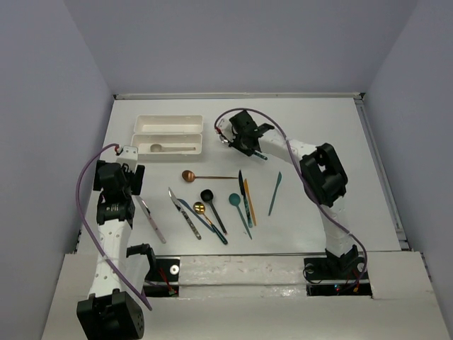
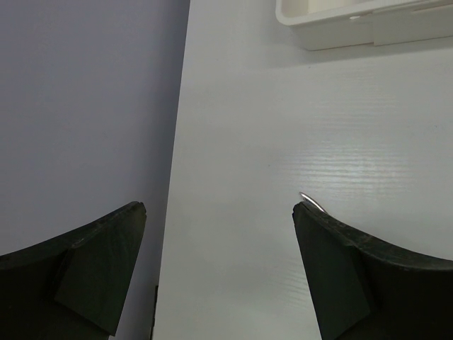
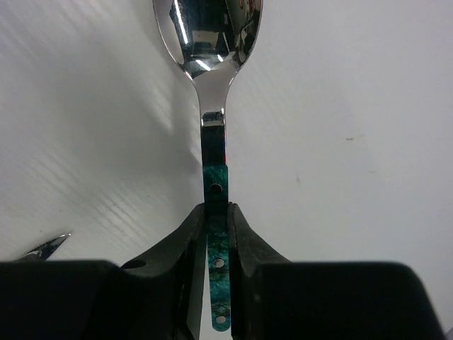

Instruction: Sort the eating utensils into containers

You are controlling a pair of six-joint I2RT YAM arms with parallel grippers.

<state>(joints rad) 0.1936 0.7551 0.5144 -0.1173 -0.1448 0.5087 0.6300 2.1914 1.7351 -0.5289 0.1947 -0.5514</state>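
Observation:
The nearer tray already holds a beige spoon (image 1: pixel 166 148), so I should move my right gripper to the left in the top view, over the beige spoon, and then open it.
My right gripper (image 1: pixel 243 144) (image 3: pixel 217 209) is shut on the teal handle of a silver-bowled spoon (image 3: pixel 209 42) (image 1: pixel 226 139). It holds the spoon just right of the containers, two white trays (image 1: pixel 168 124) (image 1: pixel 185 152) lying side by side. The nearer tray holds a beige spoon (image 1: pixel 166 148). Several utensils lie in a loose row mid-table: a copper spoon (image 1: pixel 188 176), a black spoon (image 1: pixel 207 195), a teal spoon (image 1: pixel 234 200), an orange knife (image 1: pixel 249 202) and a teal knife (image 1: pixel 274 193). My left gripper (image 1: pixel 127 185) (image 2: pixel 219 209) hangs open and empty at the left edge.
A pale knife (image 1: pixel 151 219) lies just to the right of the left gripper, and its tip (image 2: pixel 311 202) peeks past the right finger. The side wall (image 2: pixel 85 106) stands close on the left. A tray corner (image 2: pixel 340 28) shows ahead of the left gripper.

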